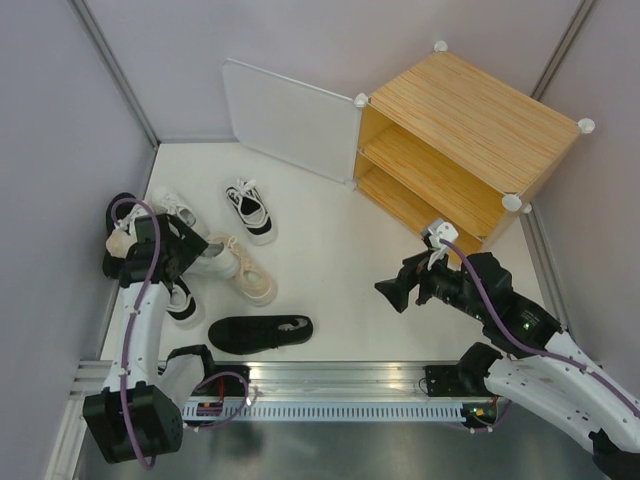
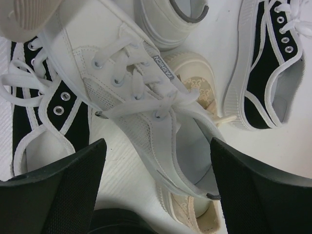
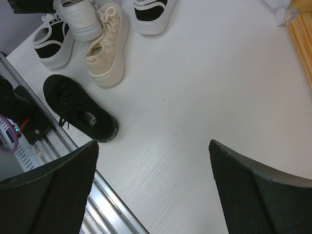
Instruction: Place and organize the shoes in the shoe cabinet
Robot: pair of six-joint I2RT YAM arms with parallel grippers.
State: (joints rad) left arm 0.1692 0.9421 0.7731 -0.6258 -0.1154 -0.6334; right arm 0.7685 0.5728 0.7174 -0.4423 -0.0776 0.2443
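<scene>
My left gripper lowers onto the white sneaker's side [image 2: 165,152] by the laces next, one finger entering its opening, since that side lies below between my fingers.
Several shoes lie at the table's left. My left gripper [image 1: 188,255] is open over this pile. In the left wrist view [image 2: 158,195] its jaws stand wide on either side of the heel of a white sneaker [image 2: 131,87], without closing on it. That sneaker lies on a cream shoe [image 2: 197,87], between two black shoes with white trim [image 2: 48,112] [image 2: 268,73]. A black shoe [image 1: 260,332] lies near the front rail. The shoe cabinet [image 1: 470,140] stands at the far right, door [image 1: 290,120] open and its shelves bare. My right gripper [image 1: 395,292] [image 3: 153,195] is open and empty over bare table.
The metal rail [image 1: 330,385] runs along the near edge. Grey walls close in the left, back and right. The right wrist view shows the black shoe [image 3: 78,107], cream shoe [image 3: 107,48] and the cabinet's wooden edge [image 3: 303,39].
</scene>
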